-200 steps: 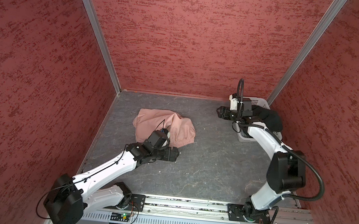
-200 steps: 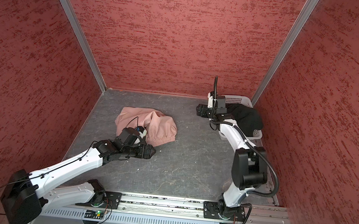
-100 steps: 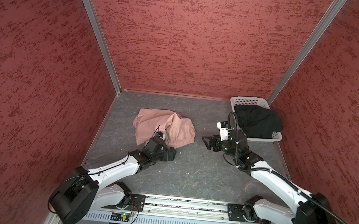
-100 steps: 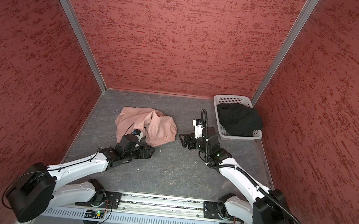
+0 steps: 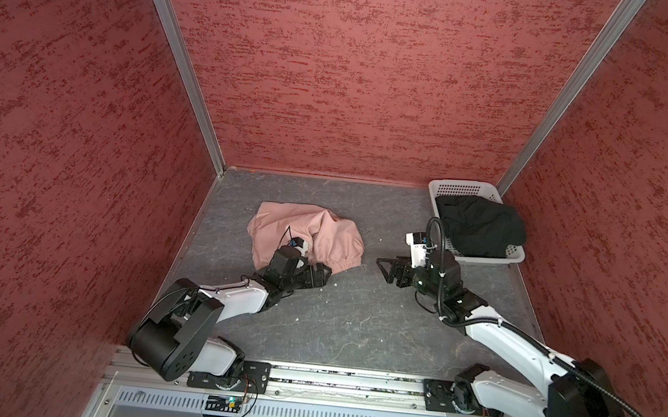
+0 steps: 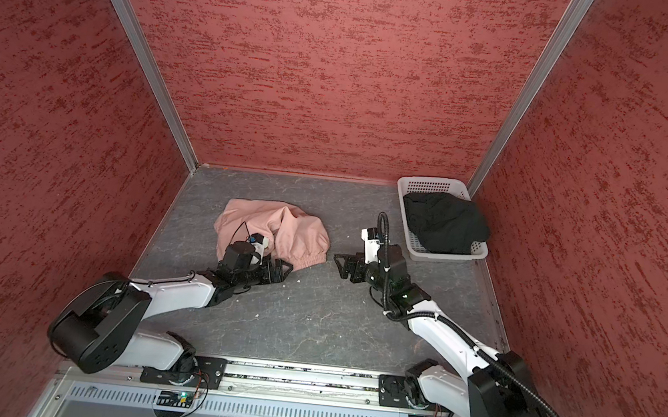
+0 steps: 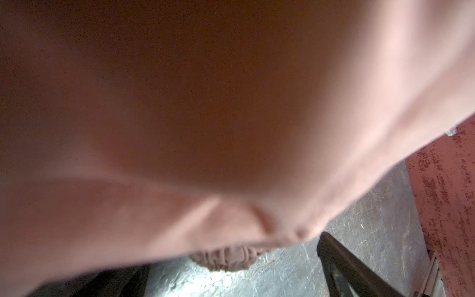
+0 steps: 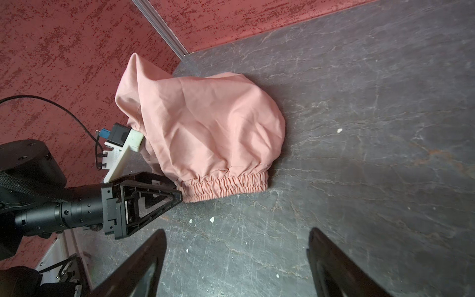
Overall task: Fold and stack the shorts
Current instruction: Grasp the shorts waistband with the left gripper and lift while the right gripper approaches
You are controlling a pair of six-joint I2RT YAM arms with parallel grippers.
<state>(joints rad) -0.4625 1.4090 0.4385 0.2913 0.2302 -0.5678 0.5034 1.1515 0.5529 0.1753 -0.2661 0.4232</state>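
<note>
I will gently move my left gripper straight in toward my right gripper and close it, because the gathered waistband end is just ahead, between the left gripper's spread fingers.
The dusty pink shorts lie crumpled on the dark table, left of the middle, gathered waistband toward the front. My left gripper is open and low at the waistband's left end. In the left wrist view pink cloth fills the frame and a bit of the waistband lies between the spread jaws of my left gripper. My right gripper is open and empty, right of the pink shorts and apart from them. The black shorts sit bundled in the basket.
A white perforated basket stands in the back right corner against the red walls. Small white crumbs dot the table between the two grippers. The arms' base rail runs along the front edge.
My right arm has swung from the basket at the back right down to the table's middle, facing the pink shorts. The left arm has come down a little; its gripper stays at the waistband.
</note>
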